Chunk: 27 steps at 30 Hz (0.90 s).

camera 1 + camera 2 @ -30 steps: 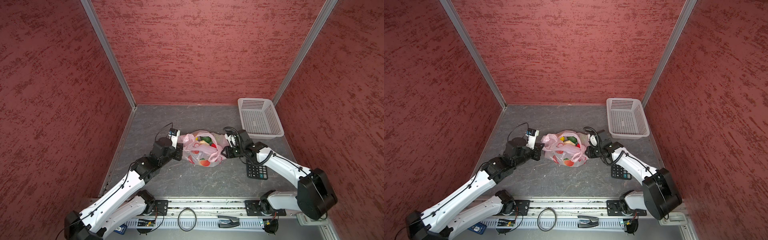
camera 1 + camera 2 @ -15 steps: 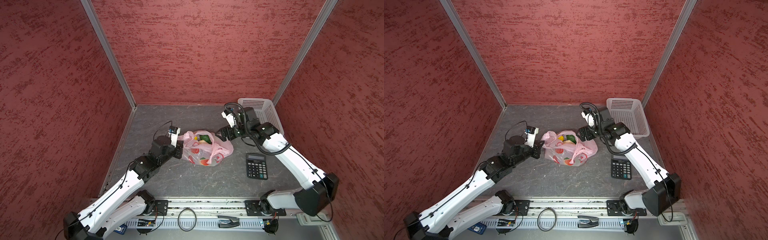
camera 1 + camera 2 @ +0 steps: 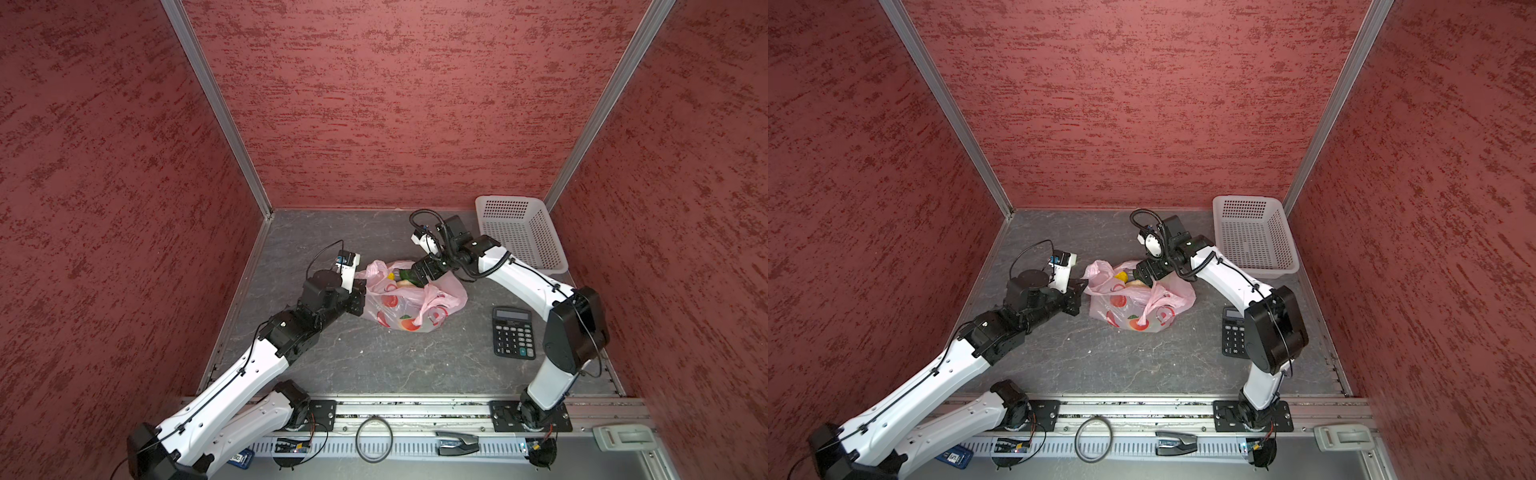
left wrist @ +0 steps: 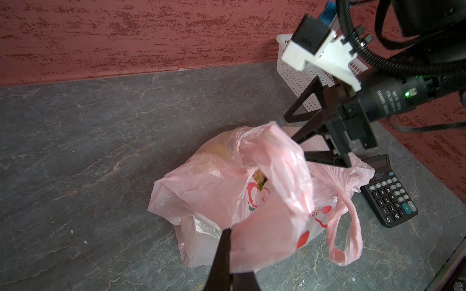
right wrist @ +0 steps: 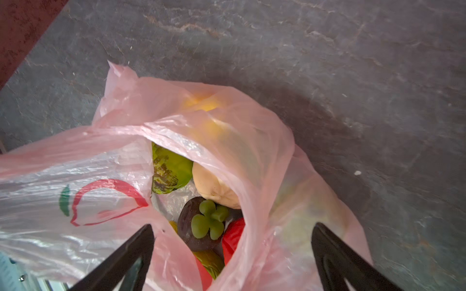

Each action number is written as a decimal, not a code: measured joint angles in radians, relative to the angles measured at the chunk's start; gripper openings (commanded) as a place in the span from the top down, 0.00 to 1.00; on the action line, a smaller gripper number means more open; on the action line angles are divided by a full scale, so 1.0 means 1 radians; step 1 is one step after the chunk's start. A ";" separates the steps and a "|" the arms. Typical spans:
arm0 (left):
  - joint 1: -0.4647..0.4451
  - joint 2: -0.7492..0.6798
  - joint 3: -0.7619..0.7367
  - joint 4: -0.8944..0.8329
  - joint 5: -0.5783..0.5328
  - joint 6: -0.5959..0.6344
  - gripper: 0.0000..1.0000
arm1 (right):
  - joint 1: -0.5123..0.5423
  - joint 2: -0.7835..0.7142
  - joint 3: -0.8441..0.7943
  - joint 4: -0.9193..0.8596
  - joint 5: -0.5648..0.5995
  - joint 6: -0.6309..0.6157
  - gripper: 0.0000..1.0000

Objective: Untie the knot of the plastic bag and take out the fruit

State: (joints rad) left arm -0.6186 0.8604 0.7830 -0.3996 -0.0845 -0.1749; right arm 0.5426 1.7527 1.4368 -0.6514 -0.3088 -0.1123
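Observation:
I will move my right gripper down onto the bag's far rim (image 5: 255,223) next, with one finger inside the bag's opening, and close, because that rim is below, between the open fingers.
The pale pink plastic bag (image 3: 409,305) (image 3: 1138,303) lies mid-table with its mouth agape. The knot is out of view; one handle strap (image 4: 350,234) hangs as a loose loop. My left gripper (image 3: 365,291) (image 4: 230,236) is shut on a fold of the bag's left rim. My right gripper (image 3: 419,276) (image 5: 232,226) hovers open over the mouth, a finger on each side of the far rim. Inside lies the fruit: a dark purple piece (image 5: 194,226), a bumpy green one (image 5: 169,171), a cream one (image 5: 214,186), a red one (image 5: 234,234). Yellow (image 5: 201,103) shows through the plastic.
A white perforated basket (image 3: 519,237) (image 3: 1252,237) stands at the back right corner. A black calculator (image 3: 513,332) (image 4: 390,194) lies right of the bag, beside my right arm. Red walls close in three sides; a metal rail (image 3: 415,409) runs along the front.
My right gripper has left the bag's right side, risen, swung to the far side over the mouth and opened wide. The bag's right side has slumped. The left gripper stays put.

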 measured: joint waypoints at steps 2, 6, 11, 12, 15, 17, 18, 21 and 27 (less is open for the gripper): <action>0.004 -0.002 0.000 0.000 0.000 0.000 1.00 | 0.018 0.019 -0.011 0.028 0.030 0.000 0.03; 0.026 -0.004 0.000 0.000 0.002 -0.001 1.00 | 0.038 0.087 -0.011 0.106 0.071 0.003 0.59; 0.083 -0.012 -0.001 -0.001 0.008 -0.012 1.00 | 0.023 0.127 -0.009 0.143 0.110 0.040 1.00; 0.092 -0.014 -0.002 -0.002 0.008 -0.013 1.00 | 0.016 0.122 -0.006 0.145 0.114 0.054 1.00; 0.116 -0.030 -0.010 -0.006 0.008 -0.021 1.00 | -0.016 0.087 -0.003 0.147 0.132 0.090 1.00; 0.124 -0.040 -0.013 -0.010 0.008 -0.024 0.96 | -0.039 0.045 0.002 0.135 0.141 0.108 1.00; 0.126 -0.043 -0.014 -0.012 0.010 -0.027 0.84 | -0.050 0.024 0.011 0.124 0.146 0.118 1.00; 0.129 -0.049 -0.014 -0.011 0.030 -0.033 0.30 | -0.069 -0.043 0.047 0.105 0.154 0.132 1.00; 0.132 -0.051 -0.005 -0.016 0.050 -0.044 0.00 | -0.075 -0.086 0.098 0.086 0.155 0.143 1.00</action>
State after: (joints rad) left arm -0.4870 0.8089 0.7780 -0.4156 -0.0349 -0.2188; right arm 0.4675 1.6665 1.5345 -0.5655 -0.1535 0.0303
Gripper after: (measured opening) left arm 0.958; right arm 0.042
